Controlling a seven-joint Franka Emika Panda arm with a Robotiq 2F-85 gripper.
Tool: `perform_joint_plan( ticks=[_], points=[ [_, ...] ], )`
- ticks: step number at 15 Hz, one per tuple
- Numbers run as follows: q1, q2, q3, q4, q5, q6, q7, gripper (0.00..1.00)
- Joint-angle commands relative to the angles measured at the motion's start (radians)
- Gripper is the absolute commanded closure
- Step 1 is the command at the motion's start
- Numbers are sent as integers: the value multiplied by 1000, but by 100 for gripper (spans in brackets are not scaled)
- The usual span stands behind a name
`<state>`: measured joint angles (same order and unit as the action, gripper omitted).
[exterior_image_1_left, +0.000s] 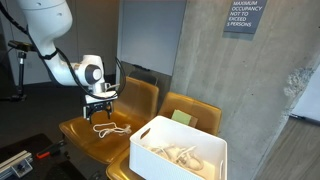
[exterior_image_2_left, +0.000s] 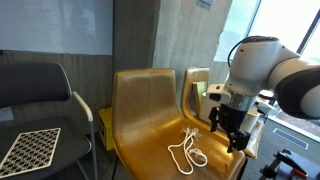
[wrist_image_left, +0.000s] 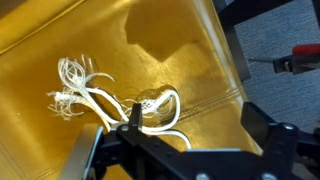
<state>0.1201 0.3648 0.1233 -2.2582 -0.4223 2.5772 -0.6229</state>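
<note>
The rope's bent loop (wrist_image_left: 178, 106) lies below my gripper, between its open fingers, so next I should lower the gripper until its fingers straddle the rope.
A white rope (wrist_image_left: 110, 102) lies loosely coiled with a frayed end on the seat of a mustard-yellow chair (wrist_image_left: 180, 50). The same rope (exterior_image_1_left: 109, 128) (exterior_image_2_left: 188, 148) shows on the seat in both exterior views. My gripper (wrist_image_left: 190, 125) hangs just above the seat, open, with nothing between its fingers. One black finger (wrist_image_left: 133, 115) stands over a loop of the rope, the other (wrist_image_left: 262, 122) near the seat's edge. In both exterior views the gripper (exterior_image_1_left: 101, 108) (exterior_image_2_left: 228, 135) points down a little above the rope.
A second yellow chair (exterior_image_1_left: 190, 112) stands beside the first, with a white bin (exterior_image_1_left: 180, 150) holding more rope on its seat. A black chair (exterior_image_2_left: 40, 100) with a checkerboard sheet (exterior_image_2_left: 28, 148) stands next to the first yellow one. A concrete wall (exterior_image_1_left: 215, 60) is behind.
</note>
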Motion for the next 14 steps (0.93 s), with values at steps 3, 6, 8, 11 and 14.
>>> perform_joint_plan(
  ticks=[3,6,8,11,14],
  points=[
    [44,166,3,91,-18,92,99,0],
    [79,260,-28,170,-46,126,167,0],
    [96,319,-49,228,-64,136,203,0],
    [110,399,-77,305,-69,140,234,0],
    [140,480,-108,372,-77,130,264,0]
  ],
)
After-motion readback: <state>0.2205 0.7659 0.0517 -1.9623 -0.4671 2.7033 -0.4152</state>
